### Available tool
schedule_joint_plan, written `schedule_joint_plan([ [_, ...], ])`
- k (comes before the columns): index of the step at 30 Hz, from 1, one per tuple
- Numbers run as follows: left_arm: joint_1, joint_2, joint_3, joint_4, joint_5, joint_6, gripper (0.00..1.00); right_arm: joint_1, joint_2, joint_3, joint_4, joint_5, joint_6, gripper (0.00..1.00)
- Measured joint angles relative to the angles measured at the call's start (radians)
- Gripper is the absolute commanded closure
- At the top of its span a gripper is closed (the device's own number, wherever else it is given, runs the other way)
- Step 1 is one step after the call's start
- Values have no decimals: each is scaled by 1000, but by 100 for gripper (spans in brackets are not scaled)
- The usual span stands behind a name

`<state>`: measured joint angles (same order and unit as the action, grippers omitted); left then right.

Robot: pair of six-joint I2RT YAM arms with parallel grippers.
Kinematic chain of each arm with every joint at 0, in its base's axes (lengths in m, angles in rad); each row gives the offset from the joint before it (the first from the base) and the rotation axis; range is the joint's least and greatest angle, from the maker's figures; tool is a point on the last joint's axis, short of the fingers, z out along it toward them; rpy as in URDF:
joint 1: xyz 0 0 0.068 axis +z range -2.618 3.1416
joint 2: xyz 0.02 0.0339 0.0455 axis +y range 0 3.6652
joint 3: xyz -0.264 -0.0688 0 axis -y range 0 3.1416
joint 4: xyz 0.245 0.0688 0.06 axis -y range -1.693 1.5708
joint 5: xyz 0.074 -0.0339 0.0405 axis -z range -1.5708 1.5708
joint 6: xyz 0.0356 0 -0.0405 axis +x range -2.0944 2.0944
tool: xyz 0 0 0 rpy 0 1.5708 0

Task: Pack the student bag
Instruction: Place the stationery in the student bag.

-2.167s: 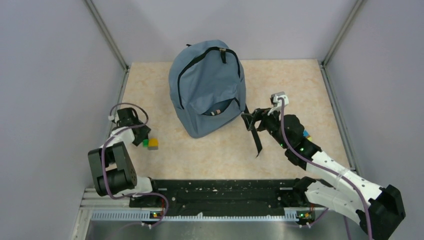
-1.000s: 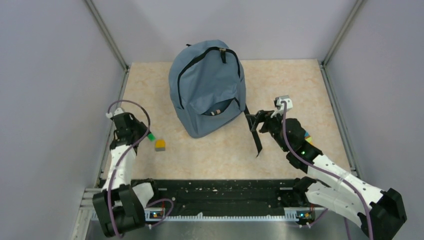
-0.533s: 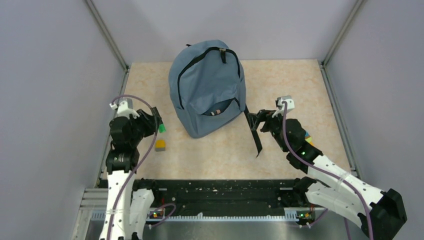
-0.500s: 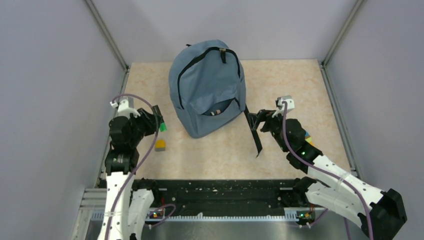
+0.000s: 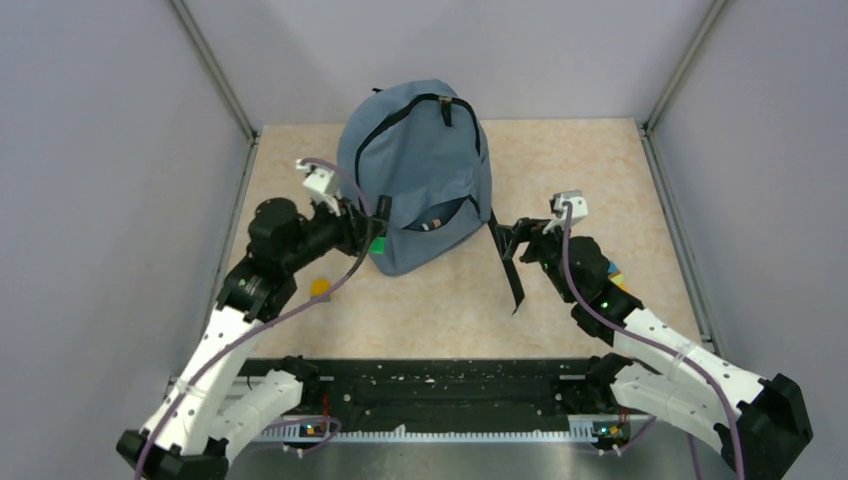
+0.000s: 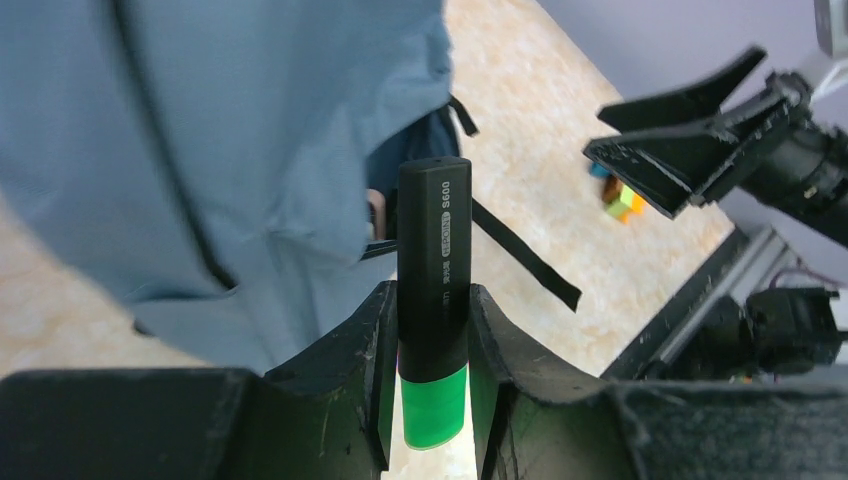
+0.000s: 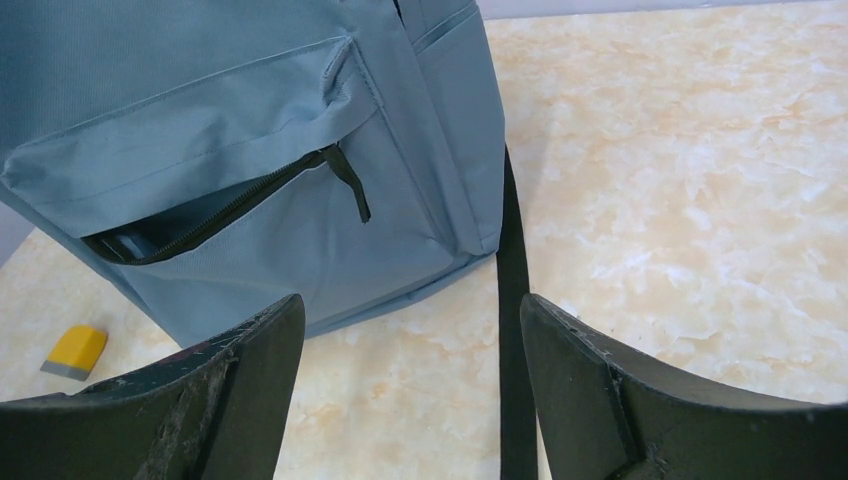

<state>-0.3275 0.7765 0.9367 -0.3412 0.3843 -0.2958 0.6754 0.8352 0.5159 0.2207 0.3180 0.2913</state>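
My left gripper holds the highlighter, and next it should move toward the right in the top view and down into the front pocket (image 5: 437, 217) (image 6: 402, 147) and release the highlighter there, because the pocket's unzipped opening is wide open.
The grey-blue student bag (image 5: 415, 170) lies at the back middle of the table, its front pocket (image 7: 200, 235) unzipped and gaping. My left gripper (image 5: 374, 232) is shut on a black highlighter with a green cap (image 6: 434, 300) and holds it at the bag's lower left edge, pointing toward the pocket. My right gripper (image 5: 508, 240) is open and empty just right of the bag, its jaws standing over the bag's loose black strap (image 7: 513, 340).
A yellow eraser (image 5: 319, 287) lies on the table left of the bag; it also shows in the right wrist view (image 7: 75, 351). A small multicoloured block (image 6: 620, 197) sits by the right arm. Grey walls close in three sides.
My left arm has lifted the highlighter from the left side of the table and swung it right to the bag's edge. The yellow eraser stays behind. The right arm has barely moved.
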Motion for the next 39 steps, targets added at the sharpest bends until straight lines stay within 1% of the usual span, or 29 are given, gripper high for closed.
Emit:
schedule_joint_plan([
  [3, -128, 116, 46, 8, -32, 54, 89, 0, 4, 0, 0, 0, 0, 22],
  [7, -222, 285, 112, 62, -45, 114, 88, 0, 5, 0, -1, 0, 0, 22],
  [10, -252, 409, 165, 110, -56, 165, 88, 0, 5, 0, -1, 0, 0, 22],
  [14, -262, 575, 248, 169, -65, 230, 88, 0, 2, 0, -2, 2, 0, 22],
  [17, -263, 636, 266, 191, -82, 283, 88, 0, -8, 0, -3, 7, 0, 22],
  [21, -263, 689, 293, 194, -113, 349, 87, 0, -25, 0, -4, 17, -2, 22],
  [25, -263, 698, 290, 196, -120, 379, 86, 0, -31, 0, -3, 23, -3, 22],
  [33, -263, 698, 227, 182, -112, 396, 80, 0, -30, 0, -4, 22, -2, 22],
  [34, -263, 698, 222, 174, -112, 396, 77, 0, -30, 0, -4, 22, -2, 22],
  [36, -263, 698, 214, 160, -113, 396, 67, 0, -30, 0, -4, 22, -2, 22],
  [39, -263, 696, 211, 154, -117, 396, 56, 0, -29, 0, -4, 22, -2, 21],
])
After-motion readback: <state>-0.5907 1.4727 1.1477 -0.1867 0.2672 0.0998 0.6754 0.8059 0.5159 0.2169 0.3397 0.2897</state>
